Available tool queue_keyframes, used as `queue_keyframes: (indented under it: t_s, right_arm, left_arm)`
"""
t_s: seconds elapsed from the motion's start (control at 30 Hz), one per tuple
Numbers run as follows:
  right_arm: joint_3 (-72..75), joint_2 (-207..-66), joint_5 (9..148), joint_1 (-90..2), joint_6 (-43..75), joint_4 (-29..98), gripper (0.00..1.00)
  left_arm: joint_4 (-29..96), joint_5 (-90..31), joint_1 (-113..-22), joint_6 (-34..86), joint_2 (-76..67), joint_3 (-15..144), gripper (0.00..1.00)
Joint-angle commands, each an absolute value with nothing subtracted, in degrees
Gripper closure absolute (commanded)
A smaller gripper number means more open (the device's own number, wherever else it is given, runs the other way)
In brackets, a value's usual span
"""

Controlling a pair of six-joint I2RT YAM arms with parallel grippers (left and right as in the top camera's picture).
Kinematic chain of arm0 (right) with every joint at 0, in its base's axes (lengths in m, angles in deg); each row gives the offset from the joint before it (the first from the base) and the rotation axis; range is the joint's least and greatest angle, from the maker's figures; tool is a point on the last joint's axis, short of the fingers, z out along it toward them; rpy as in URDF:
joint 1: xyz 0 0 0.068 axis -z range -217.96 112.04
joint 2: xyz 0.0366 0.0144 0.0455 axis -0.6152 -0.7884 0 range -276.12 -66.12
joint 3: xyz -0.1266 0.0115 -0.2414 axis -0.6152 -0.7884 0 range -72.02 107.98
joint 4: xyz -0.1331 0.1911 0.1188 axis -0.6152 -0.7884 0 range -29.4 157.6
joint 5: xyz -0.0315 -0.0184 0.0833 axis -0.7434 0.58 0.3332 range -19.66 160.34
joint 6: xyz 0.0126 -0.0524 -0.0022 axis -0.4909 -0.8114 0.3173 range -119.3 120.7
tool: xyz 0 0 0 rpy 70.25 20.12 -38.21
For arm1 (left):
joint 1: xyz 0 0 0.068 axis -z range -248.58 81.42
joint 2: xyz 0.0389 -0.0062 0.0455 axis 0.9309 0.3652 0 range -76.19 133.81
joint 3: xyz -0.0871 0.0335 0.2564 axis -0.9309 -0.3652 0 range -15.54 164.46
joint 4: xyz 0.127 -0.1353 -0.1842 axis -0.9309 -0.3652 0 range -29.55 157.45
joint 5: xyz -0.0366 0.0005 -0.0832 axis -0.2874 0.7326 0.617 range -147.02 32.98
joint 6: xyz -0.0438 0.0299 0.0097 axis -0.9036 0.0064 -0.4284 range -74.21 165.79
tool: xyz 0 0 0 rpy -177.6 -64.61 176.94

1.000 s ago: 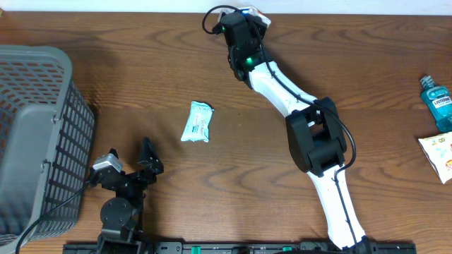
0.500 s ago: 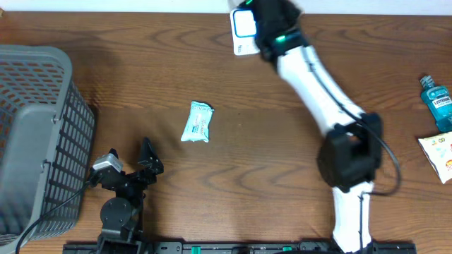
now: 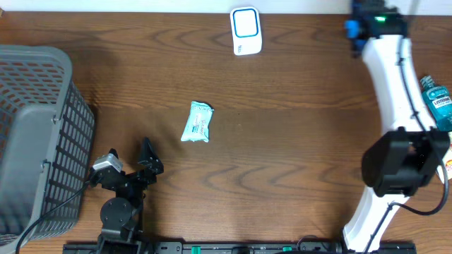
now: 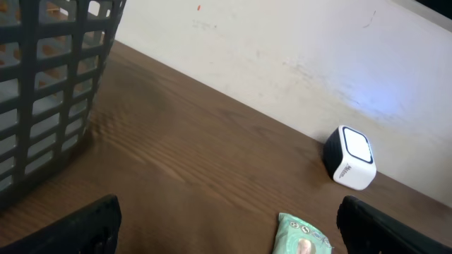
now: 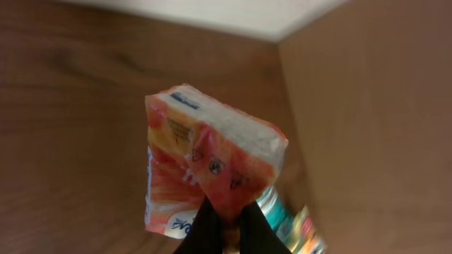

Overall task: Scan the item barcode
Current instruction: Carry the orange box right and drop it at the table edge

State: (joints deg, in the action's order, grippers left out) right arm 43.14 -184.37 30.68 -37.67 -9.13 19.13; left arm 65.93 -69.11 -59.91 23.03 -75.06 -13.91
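Observation:
The packet hangs in the air, so my right gripper should lower back and to the right in the overhead view and release it beside the mouthwash bottle.
My right gripper (image 5: 226, 215) is shut on the lower corner of an orange and pink packet (image 5: 205, 162), which hangs over the table's far right. In the overhead view the right gripper (image 3: 360, 27) is at the back right edge, and the packet it holds is hidden there. The white scanner (image 3: 246, 30) with its blue-ringed window stands at the back centre, well left of that gripper, and it also shows as the scanner (image 4: 349, 156) in the left wrist view. My left gripper (image 3: 131, 164) rests open near the front left, with nothing between its fingers.
A pale green wipes packet (image 3: 197, 121) lies mid-table, just ahead of the left gripper (image 4: 226, 229). A grey basket (image 3: 35, 134) fills the left side. A teal mouthwash bottle (image 3: 438, 102) and a snack pack (image 3: 441, 154) sit at the right edge, under my right arm.
The right arm has swung from over the scanner across to the back right corner, carrying the orange packet. The scanner now stands uncovered. The left arm has not moved.

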Motion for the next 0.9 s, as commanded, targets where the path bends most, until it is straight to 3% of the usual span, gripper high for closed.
queue_keyframes:
  t_s: [0.0, 0.5, 0.57, 0.7, 0.73, 0.77, 0.87]
  right_arm:
    - [39.1, -184.5, 37.2, -31.2, 2.3, 18.5, 0.99]
    - [16.4, -184.5, 49.7, -10.4, 10.8, 25.6, 0.96]
    - [17.2, -184.3, 49.8, -9.4, 12.8, 24.9, 0.82]
    - [20.9, -182.8, 54.9, -9.3, 14.2, 21.5, 0.44]
    - [22.2, -182.0, 57.8, -9.4, 14.2, 20.5, 0.30]
    - [23.4, -181.3, 60.5, -9.5, 14.2, 19.6, 0.01]
    - [27.7, -177.6, 72.1, -10.0, 17.5, 15.9, 0.01]
  left_arm:
    - [64.0, -69.4, -60.2, 22.5, -75.2, -15.1, 0.02]
    - [64.0, -69.4, -60.2, 22.5, -75.2, -15.1, 0.02]
    - [64.0, -69.4, -60.2, 22.5, -75.2, -15.1, 0.02]
    - [64.0, -69.4, -60.2, 22.5, -75.2, -15.1, 0.02]
    - [64.0, -69.4, -60.2, 22.5, -75.2, -15.1, 0.02]
    - [64.0, -69.4, -60.2, 22.6, -75.2, -15.1, 0.02]
    - [64.0, -69.4, -60.2, 22.5, -75.2, -15.1, 0.02]
